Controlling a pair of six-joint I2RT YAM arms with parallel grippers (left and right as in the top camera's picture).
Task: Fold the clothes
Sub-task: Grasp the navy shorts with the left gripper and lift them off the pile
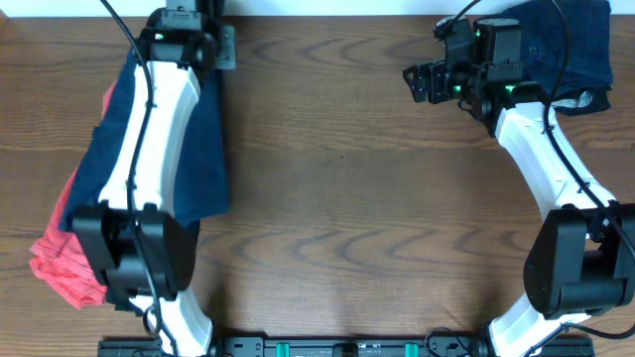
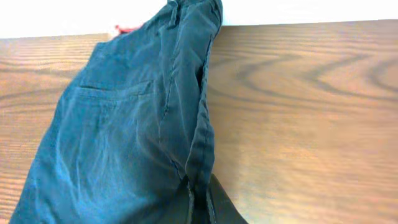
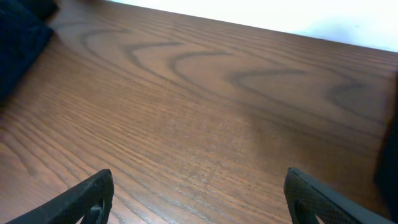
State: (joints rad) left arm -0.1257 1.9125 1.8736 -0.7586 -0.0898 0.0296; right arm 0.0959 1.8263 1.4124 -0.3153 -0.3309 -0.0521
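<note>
My left gripper holds the navy shorts' edge, and the bare middle wood is to its right in the overhead view. It will next sweep toward the other arm and release the shorts' edge.
Navy shorts (image 1: 203, 149) lie along the left side of the table, partly under my left arm. In the left wrist view the shorts (image 2: 118, 143) show a back pocket and a side seam. My left gripper (image 1: 196, 48) is at the far left of the table and is shut on the shorts' edge (image 2: 199, 208). A red garment (image 1: 58, 260) lies crumpled at the near left, partly under the shorts; a bit of it shows in the wrist view (image 2: 124, 28). My right gripper (image 1: 415, 79) (image 3: 199, 190) is open and empty above bare wood at the far right.
A dark blue pile of clothes (image 1: 561, 45) sits at the far right corner behind the right gripper; its dark edge shows in the right wrist view (image 3: 18, 37). Brown wooden table (image 1: 347, 198) with a pale far edge.
</note>
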